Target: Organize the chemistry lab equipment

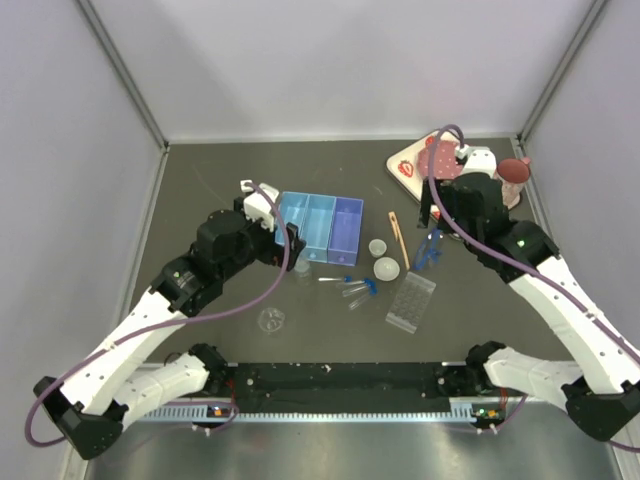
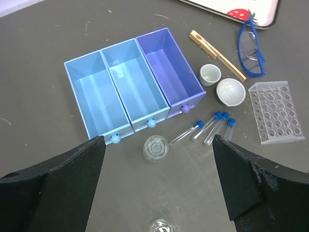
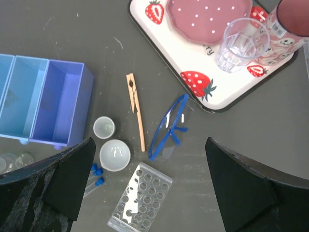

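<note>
The tube nearest the rack lies outermost, so my left gripper will next cross over right in the top view and go down onto the tube's clear end point(image 1: 358, 302) point(image 2: 228, 136).
My left gripper point(image 2: 159, 193) is open and empty, high over a small clear glass cup point(image 2: 156, 148) and a clear round dish point(image 2: 164, 226). In the top view it point(image 1: 268, 222) hovers beside the blue three-bin organizer point(image 1: 320, 225). Blue-capped clear tubes point(image 2: 207, 128) lie in front of the bins. My right gripper point(image 3: 149, 193) is open and empty above the clear well rack point(image 3: 141, 198), blue safety glasses point(image 3: 169, 126), wooden tongs point(image 3: 136, 111), a white cup point(image 3: 104, 127) and a white dish point(image 3: 115, 154). In the top view it point(image 1: 435, 215) sits near the glasses point(image 1: 430, 250).
The strawberry-print tray point(image 3: 193, 58) with a pink plate point(image 3: 207, 12) and a glass point(image 3: 239, 43) stands at the back right point(image 1: 405, 165). All three organizer bins point(image 2: 130, 92) look empty. The clear dish point(image 1: 271, 320) sits alone near the front left.
</note>
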